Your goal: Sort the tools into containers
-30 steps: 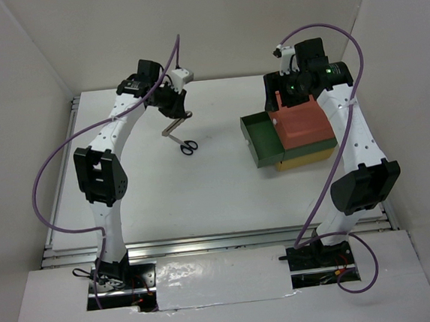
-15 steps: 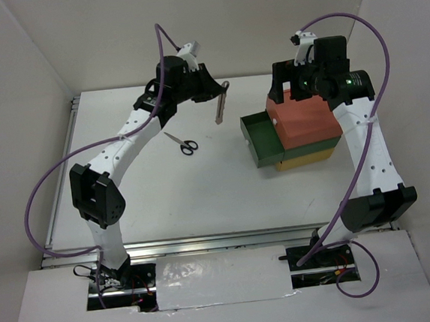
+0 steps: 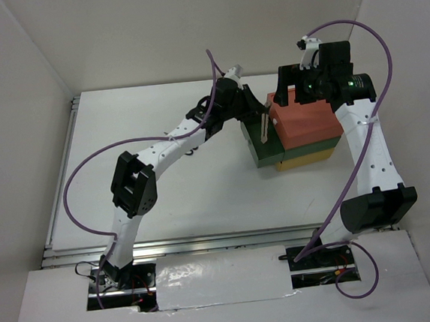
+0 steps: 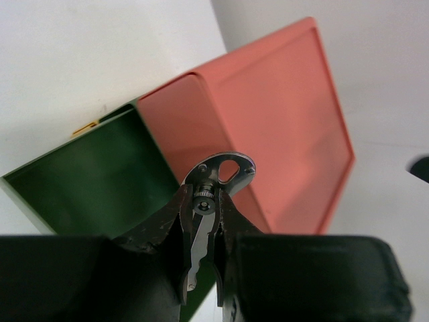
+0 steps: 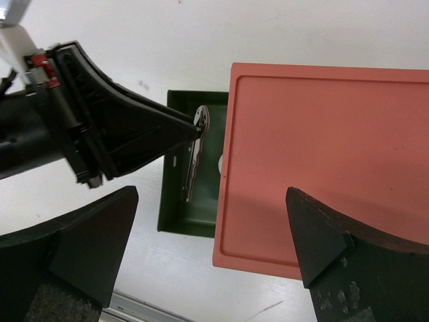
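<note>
I will next move my left gripper gently away from the red-orange box (image 4: 268, 114) and down into the dark green drawer to release the can opener, because my gripper hangs above the drawer's bottom.
My left gripper (image 3: 261, 121) is shut on the short silver can opener and holds it hanging over the pulled-out dark green drawer (image 3: 262, 154). In the left wrist view the can opener is pinched between my fingers, with the green drawer (image 4: 87, 181) and the red-orange top box (image 4: 268, 114) below. The yellow box (image 3: 305, 161) is at the bottom of the stack. My right gripper (image 3: 293, 94) hovers open and empty above the red-orange box (image 5: 322, 147); its view shows the can opener over the green drawer (image 5: 201, 209). The scissors are partly hidden under my left arm. The pliers are out of view.
White walls enclose the table (image 3: 166, 203) on three sides. The stack of boxes stands at the right, close to the right arm. My left arm stretches across the middle of the table toward the stack.
My left arm has swung right with the can opener, from above the scissors to over the green drawer. My right gripper has lifted off the red-orange box's left edge and hovers above it.
</note>
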